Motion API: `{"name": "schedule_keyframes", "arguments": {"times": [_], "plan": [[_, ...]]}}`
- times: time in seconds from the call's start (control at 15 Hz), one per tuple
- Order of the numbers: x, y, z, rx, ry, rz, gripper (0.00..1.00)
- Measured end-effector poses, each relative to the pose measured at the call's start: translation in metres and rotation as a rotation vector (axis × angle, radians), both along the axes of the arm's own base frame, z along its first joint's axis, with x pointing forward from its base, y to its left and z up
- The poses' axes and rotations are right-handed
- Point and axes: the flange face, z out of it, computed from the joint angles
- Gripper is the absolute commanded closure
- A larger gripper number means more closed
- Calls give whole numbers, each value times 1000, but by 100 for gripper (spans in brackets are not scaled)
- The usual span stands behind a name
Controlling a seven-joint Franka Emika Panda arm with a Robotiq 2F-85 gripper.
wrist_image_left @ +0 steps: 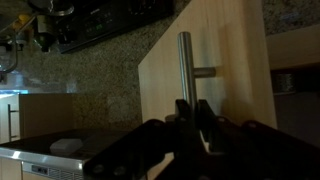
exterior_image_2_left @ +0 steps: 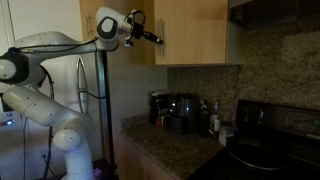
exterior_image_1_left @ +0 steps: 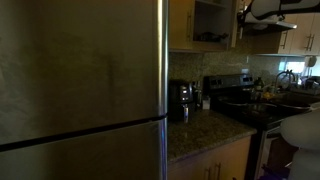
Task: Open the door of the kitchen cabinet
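The door swings toward the range hood with my gripper next, as it is only partly open. The gripper then releases the handle's lower part between its fingers.
The kitchen cabinet is a honey-brown wall cupboard above the counter. In an exterior view its pale interior shows, with dark items on a shelf, so the door stands swung out. In the wrist view the door fills the right half, with its slim metal bar handle upright in the middle. My gripper has a finger on each side of the bar and is shut on it. It also shows at the cupboard's edge in both exterior views.
A big steel fridge fills the near side. On the granite counter stands a black air fryer beside a black stove. A range hood hangs beside the cupboard. My white arm stands beside the counter.
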Motion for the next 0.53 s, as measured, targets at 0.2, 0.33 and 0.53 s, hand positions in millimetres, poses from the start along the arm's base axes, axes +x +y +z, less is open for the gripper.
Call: {"name": "schedule_keyframes", "arguments": {"times": [0.2, 0.33, 0.53], "plan": [[-16, -16, 1, 38, -6, 9, 98], [-18, -18, 2, 47, -9, 4, 98], [-17, -16, 1, 42, -5, 9, 100]]}}
